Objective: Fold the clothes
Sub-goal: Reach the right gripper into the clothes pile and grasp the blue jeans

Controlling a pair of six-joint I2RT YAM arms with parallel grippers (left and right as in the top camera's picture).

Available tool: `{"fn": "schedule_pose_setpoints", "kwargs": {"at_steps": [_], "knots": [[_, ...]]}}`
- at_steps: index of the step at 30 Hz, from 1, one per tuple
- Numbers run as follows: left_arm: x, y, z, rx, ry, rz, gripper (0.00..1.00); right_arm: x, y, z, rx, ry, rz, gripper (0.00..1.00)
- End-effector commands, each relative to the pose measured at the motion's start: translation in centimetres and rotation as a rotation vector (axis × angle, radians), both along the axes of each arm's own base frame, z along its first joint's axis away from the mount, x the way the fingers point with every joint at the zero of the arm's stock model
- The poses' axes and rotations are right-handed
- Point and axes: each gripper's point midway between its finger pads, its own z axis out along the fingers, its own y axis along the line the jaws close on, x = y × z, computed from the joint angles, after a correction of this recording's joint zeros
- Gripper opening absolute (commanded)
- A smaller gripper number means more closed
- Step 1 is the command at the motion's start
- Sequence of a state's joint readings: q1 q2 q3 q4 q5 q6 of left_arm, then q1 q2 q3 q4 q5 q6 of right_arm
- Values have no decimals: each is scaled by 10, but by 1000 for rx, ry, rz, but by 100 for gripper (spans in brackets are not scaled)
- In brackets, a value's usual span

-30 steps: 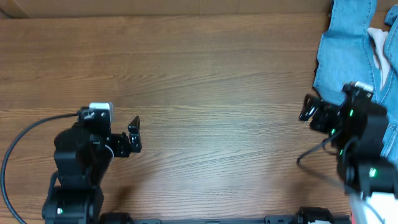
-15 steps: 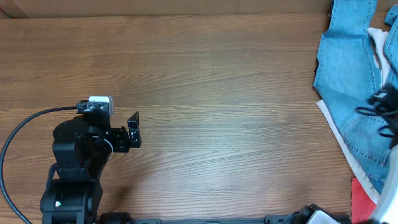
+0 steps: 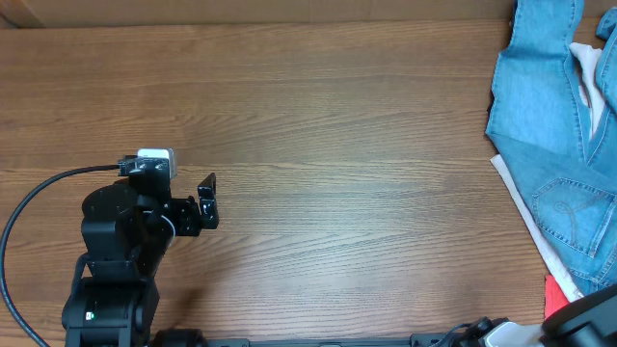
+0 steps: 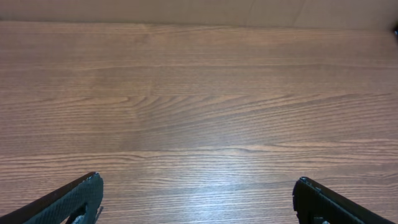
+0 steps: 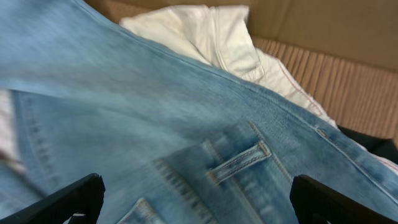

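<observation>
I will lower the open fingers of my right gripper around the denim at the jeans' belt loop point(image 5: 240, 163) next and close them. The denim is below, between them in the wrist view.
The light blue jeans point(image 3: 549, 116) lie bunched at the table's far right edge, a stitched back pocket facing up. In the right wrist view the jeans point(image 5: 161, 130) fill the frame, with a belt loop near the middle. My right gripper point(image 5: 194, 199) is open just above the denim, holding nothing; in the overhead view only a bit of that arm shows at the bottom right corner. My left gripper point(image 3: 206, 201) is open and empty over bare wood at the left, and its open fingers show in the left wrist view point(image 4: 198, 199).
An off-white garment point(image 3: 584, 66) lies under and beside the jeans, also seen in the right wrist view point(image 5: 211, 37). A red cloth point(image 3: 553, 297) shows at the bottom right. The brown wooden table point(image 3: 337, 145) spans the middle. Cardboard point(image 5: 323, 43) stands behind the clothes.
My right arm has swung from the table's right side out past the bottom right edge of the overhead view, uncovering the jeans. The left arm shifted slightly a second ago and has since stayed still.
</observation>
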State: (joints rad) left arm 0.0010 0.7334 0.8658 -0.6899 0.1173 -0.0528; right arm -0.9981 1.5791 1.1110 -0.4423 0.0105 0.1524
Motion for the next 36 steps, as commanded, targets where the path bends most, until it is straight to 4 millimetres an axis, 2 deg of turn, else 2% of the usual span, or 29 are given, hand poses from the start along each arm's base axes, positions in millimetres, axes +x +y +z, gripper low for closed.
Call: {"fn": "schedule_pose_setpoints", "kwargs": {"at_steps": [1,6,11,13,17,18,19,21,23,27,29,31,33,36], "knots": [[0,1,14,5,-33,-3,100,4,-12,-8,-1,-2,35,100],[0,1,14,4,-33,-3,100,-2,-26,-30,8,29,33,100],[1,1,16,4,-40,-3,100,-7,-27,-58,68,58,30,95],[2,1,17,4,-47,-3,100,-4,-26,-62,79,47,41,84],[2,1,18,4,-49,-3,100,4,-28,-52,63,4,65,48],[2,1,18,4,-49,-3,100,7,-28,-47,55,-12,74,33],[2,1,18,4,-49,-3,100,14,-29,-32,39,-48,95,15],[2,1,18,4,-50,-3,100,29,-26,-6,22,-126,142,8],[2,1,18,4,-50,-3,100,45,-18,21,-1,-198,208,6],[3,1,19,4,-53,-3,100,80,13,81,-52,-294,346,5],[3,1,19,4,-57,-3,100,98,38,106,-71,-314,415,5],[4,1,20,4,-61,-3,100,116,71,130,-87,-329,499,5],[4,1,21,4,-65,-3,100,130,109,149,-96,-344,584,5],[5,1,22,4,-71,-3,100,148,177,174,-102,-375,736,5]]}}
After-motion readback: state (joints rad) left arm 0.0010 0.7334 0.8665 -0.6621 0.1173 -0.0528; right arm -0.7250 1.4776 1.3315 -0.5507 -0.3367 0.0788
